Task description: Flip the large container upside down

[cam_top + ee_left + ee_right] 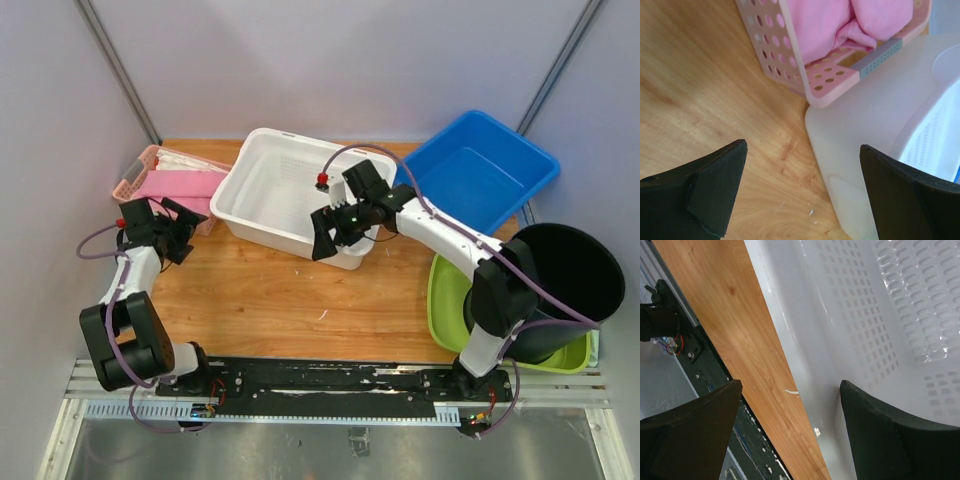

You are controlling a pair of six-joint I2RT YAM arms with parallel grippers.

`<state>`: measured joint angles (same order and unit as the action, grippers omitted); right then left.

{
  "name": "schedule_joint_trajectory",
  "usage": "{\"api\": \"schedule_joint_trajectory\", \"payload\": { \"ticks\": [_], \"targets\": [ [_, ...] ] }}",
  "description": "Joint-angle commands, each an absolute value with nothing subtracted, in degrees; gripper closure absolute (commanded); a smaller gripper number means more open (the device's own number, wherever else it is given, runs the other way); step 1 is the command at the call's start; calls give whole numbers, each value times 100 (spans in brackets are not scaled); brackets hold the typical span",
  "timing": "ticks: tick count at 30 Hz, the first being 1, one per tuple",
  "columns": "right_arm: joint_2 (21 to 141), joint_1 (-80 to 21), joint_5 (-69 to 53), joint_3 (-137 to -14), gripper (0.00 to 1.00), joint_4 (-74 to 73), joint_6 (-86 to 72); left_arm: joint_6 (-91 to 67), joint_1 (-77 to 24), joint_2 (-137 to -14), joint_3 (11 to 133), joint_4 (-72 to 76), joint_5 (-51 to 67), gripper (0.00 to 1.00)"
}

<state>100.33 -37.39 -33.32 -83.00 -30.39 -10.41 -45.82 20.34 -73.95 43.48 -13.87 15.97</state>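
Note:
My left gripper will next lift across the container and lower onto its near corner toward the green basin, because the pink basket crowds the container's closer end.
The large white perforated container (275, 185) stands upright at the middle back of the wooden table. My right gripper (335, 232) is open and straddles its near wall. In the right wrist view the right gripper (790, 390) has one finger inside the container (865, 315) against the wall and the other outside, above the table. My left gripper (182, 232) is open and empty beside the container's left corner. In the left wrist view the left gripper (803, 147) hovers over the table, with the container's corner (875, 120) between the fingers.
A pink basket (170, 180) holding pink cloth touches the white container's left side and also shows in the left wrist view (790, 55). A blue bin (480, 170) sits at the back right. A black bucket (565, 275) stands in a green basin (450, 300) at the right.

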Motion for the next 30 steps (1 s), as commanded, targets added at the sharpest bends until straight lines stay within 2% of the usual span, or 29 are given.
{"api": "schedule_joint_trajectory", "payload": {
  "ticks": [1,10,16,19,23,27,30],
  "targets": [
    [9399,-3916,-3370,-7984,18,-3694,-833,-4662,2057,-7733,4555,-381,1761,1],
    [7668,-3918,-2517,-7115,18,-3411,-1329,-4959,2044,-9262,5426,765,1893,1],
    [6767,-3915,-2102,-6366,17,-3081,-1665,-5083,1749,-10392,6620,1260,2288,1],
    [6637,-3918,-1905,-6232,17,-3120,-1805,-4950,1530,-10809,7526,871,2512,1],
    [6541,-3929,-1394,-6257,18,-3184,-2060,-4213,1226,-10229,7841,-394,2063,1],
    [6567,-3934,-63,-6444,20,-3358,-2598,-3494,922,-9060,7629,-1652,707,1],
    [6819,-3933,1058,-6786,22,-3736,-3162,-3072,558,-8119,7513,-2046,-16,1]
  ]
}}
